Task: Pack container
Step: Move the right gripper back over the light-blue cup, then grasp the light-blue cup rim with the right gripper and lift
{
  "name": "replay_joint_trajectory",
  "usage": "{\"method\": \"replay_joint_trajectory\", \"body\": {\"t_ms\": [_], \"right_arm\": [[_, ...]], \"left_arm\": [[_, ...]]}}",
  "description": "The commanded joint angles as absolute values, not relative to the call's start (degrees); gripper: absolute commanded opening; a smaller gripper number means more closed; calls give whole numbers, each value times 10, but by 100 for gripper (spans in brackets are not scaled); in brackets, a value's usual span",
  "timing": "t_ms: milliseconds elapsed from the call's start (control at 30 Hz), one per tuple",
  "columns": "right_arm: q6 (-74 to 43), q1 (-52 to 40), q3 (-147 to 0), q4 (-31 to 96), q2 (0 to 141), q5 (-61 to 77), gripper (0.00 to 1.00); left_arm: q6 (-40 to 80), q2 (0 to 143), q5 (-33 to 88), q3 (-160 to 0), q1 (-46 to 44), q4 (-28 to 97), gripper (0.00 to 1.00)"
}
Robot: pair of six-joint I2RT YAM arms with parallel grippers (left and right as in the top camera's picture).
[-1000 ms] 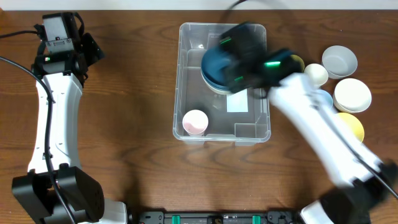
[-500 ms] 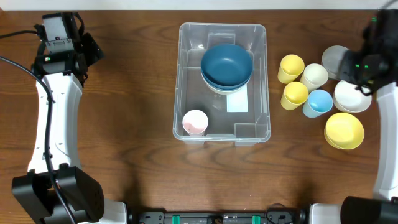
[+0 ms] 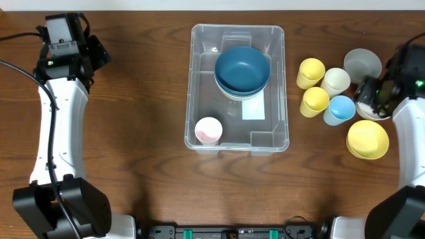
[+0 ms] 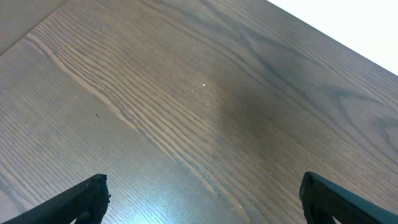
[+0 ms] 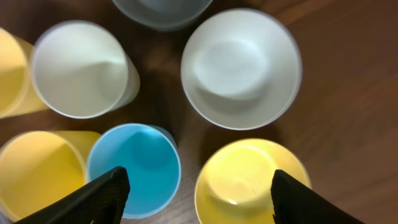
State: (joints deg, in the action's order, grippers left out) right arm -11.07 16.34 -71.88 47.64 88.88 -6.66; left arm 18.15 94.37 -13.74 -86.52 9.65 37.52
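The robot's right gripper will next go down to the blue cup's rim beside the yellow bowl [image 5: 252, 180], where a gap has enough room for one finger.
The clear container [image 3: 204, 86] stands mid-table, with a white label [image 3: 253, 108] on its base. Inside it are a dark blue bowl [image 3: 242, 68] stacked on another bowl, and a pink cup [image 3: 208, 130]. My right gripper [image 3: 380, 93] is open and empty above the loose dishes at the right. In its wrist view the fingers [image 5: 199, 199] straddle a blue cup [image 5: 134, 168] and a yellow bowl [image 5: 252, 180], with a white bowl [image 5: 241, 67] beyond. My left gripper [image 3: 93, 53] is open and empty over bare wood [image 4: 199, 199] at the far left.
Right of the container stand two yellow cups [image 3: 311, 72] [image 3: 315, 101], a cream cup [image 3: 336, 81], a blue cup [image 3: 341, 109], a grey bowl [image 3: 362, 63] and a yellow bowl [image 3: 367, 139]. The white bowl [image 3: 369, 111] is partly hidden under my right arm.
My right arm has swung from over the container to the dishes at the right, leaving the dark blue bowl in the container. The left arm has not moved.
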Motion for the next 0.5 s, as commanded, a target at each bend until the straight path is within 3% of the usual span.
{"method": "replay_joint_trajectory", "body": {"t_ms": [0,133,267,467], "right_arm": [[-75,165,-665,436,893,-28,76],[-61,165,-620,391,893,-12,73],[-62,165,-592,360,893,-10,57],[-68,165,-564,325,893,-10,48]], "left_arm": [[180,935,-144,-872,98,377,98],[180,935,-144,-872,98,377,98],[180,935,-144,-872,98,377,98],[180,935,-144,-872,98,377,98]]}}
